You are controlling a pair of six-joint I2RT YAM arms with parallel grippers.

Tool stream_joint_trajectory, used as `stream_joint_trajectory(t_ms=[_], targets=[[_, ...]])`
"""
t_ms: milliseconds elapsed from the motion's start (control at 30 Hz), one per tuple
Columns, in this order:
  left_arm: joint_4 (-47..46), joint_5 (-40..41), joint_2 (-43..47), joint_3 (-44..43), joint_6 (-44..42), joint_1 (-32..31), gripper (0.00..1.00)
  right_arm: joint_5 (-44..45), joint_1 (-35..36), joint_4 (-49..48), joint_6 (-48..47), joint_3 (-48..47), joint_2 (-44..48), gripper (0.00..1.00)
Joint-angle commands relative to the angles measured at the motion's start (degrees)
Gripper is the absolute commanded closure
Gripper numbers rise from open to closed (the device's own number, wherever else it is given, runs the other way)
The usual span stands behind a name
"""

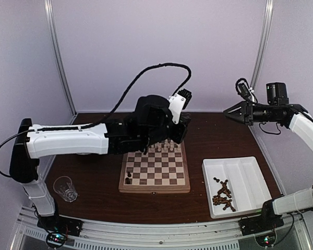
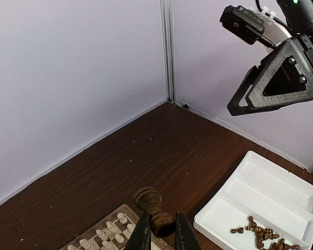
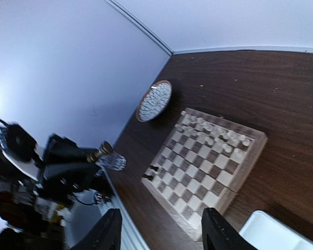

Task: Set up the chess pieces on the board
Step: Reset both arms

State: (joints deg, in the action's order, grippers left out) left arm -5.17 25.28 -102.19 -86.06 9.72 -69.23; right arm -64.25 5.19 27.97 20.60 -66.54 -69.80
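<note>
My left gripper moves down and back to the board's near corner square by the tray next, since that empty square lies below and closer to my base.
My left gripper hovers over the far right part of the board. In the left wrist view it is shut on the top of a dark brown chess piece, which tilts away from the camera. Cream-white pieces fill the board's far rows, and two dark pieces stand at its near left corner. Several dark pieces lie in the white tray. My right gripper is raised high at the back right, open and empty; the right wrist view shows the board far below it.
A clear drinking glass stands on the table at the near left. A round patterned disc lies left of the board near the left wall. The tray sits right of the board. The walls close in at the back and sides.
</note>
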Motion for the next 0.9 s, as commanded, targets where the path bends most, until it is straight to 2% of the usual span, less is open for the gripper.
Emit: stream_joint_trajectory(t_ms=[0, 133, 300, 567, 867], targets=[[24.1, -16.9, -0.1, -6.3, 8.2, 3.6, 0.92, 8.4, -1.6, 15.7, -29.4, 1.9, 2.7, 0.44], [33.3, -29.0, -3.1, -10.2, 14.3, 6.3, 0.92, 12.6, -1.7, 9.3, -30.6, 10.0, 5.9, 0.45], [36.8, -40.1, -6.7, -11.7, 22.2, 9.1, 0.92, 13.4, -1.7, 10.7, -33.1, 10.4, 6.8, 0.45], [48.8, -44.6, -15.5, -20.4, 22.4, 10.1, 0.91, 12.3, -1.7, 10.4, -33.6, 12.0, 7.0, 0.45], [54.8, -48.2, -22.1, -24.1, 20.6, 10.2, 0.91, 12.2, -1.7, 10.5, -34.3, 12.6, 6.6, 0.45]])
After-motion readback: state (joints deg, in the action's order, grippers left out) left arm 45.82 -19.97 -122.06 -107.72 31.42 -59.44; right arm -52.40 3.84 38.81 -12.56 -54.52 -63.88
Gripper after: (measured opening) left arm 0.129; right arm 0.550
